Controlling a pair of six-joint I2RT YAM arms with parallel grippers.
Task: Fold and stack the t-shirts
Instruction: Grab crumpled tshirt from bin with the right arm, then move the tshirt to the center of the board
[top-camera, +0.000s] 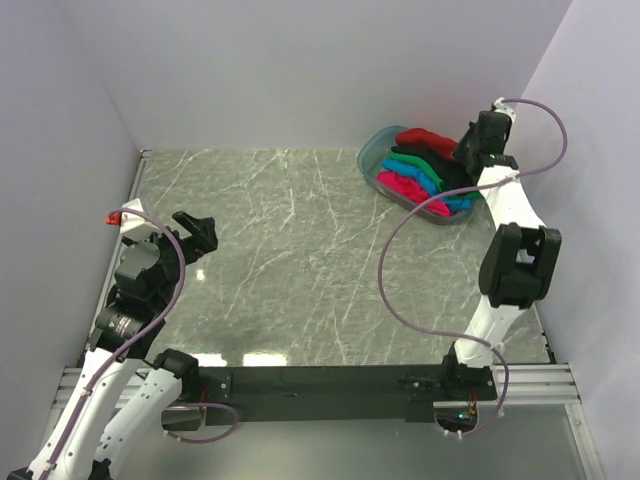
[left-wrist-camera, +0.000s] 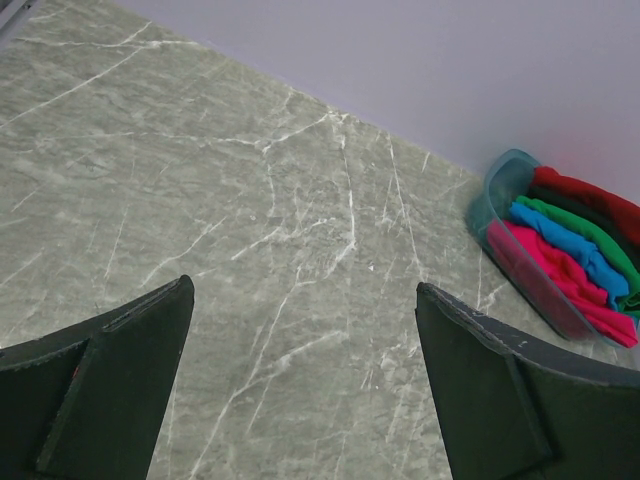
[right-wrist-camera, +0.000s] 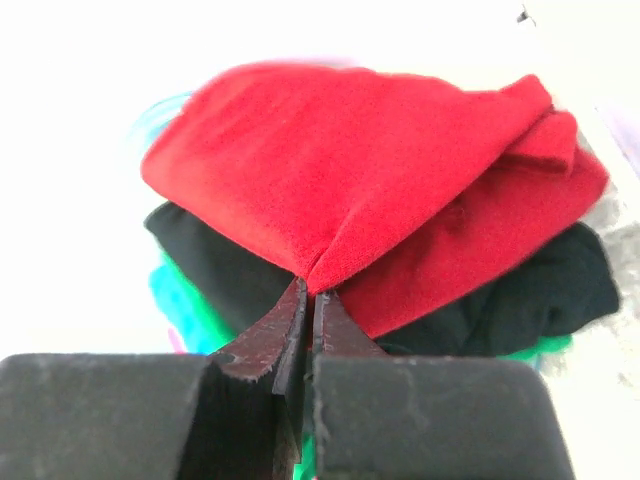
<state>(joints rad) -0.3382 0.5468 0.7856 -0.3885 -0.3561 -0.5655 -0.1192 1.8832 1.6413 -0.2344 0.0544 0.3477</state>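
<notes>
The robot's right gripper holds the dark red t-shirt (right-wrist-camera: 340, 170), so its left gripper will go across and down toward the bare marble next to the tub to grip the shirt.
Several t-shirts lie piled in a clear bluish tub (top-camera: 372, 152) at the back right of the table: dark red (top-camera: 425, 140), black (top-camera: 452, 172), green (top-camera: 412, 160), bright blue (top-camera: 425, 181) and hot pink (top-camera: 402, 186). My right gripper (right-wrist-camera: 311, 292) is over the tub, shut on a pinched fold of the dark red t-shirt (right-wrist-camera: 340, 170), which lies on the black one (right-wrist-camera: 520, 300). My left gripper (top-camera: 198, 232) is open and empty above the table's left side. The left wrist view shows the tub (left-wrist-camera: 500, 185) and the shirts far to the right.
The table is grey-green marble (top-camera: 280, 260) with pale walls on three sides. The tub stands close to the right wall. A black rail (top-camera: 320, 380) runs along the near edge between the arm bases.
</notes>
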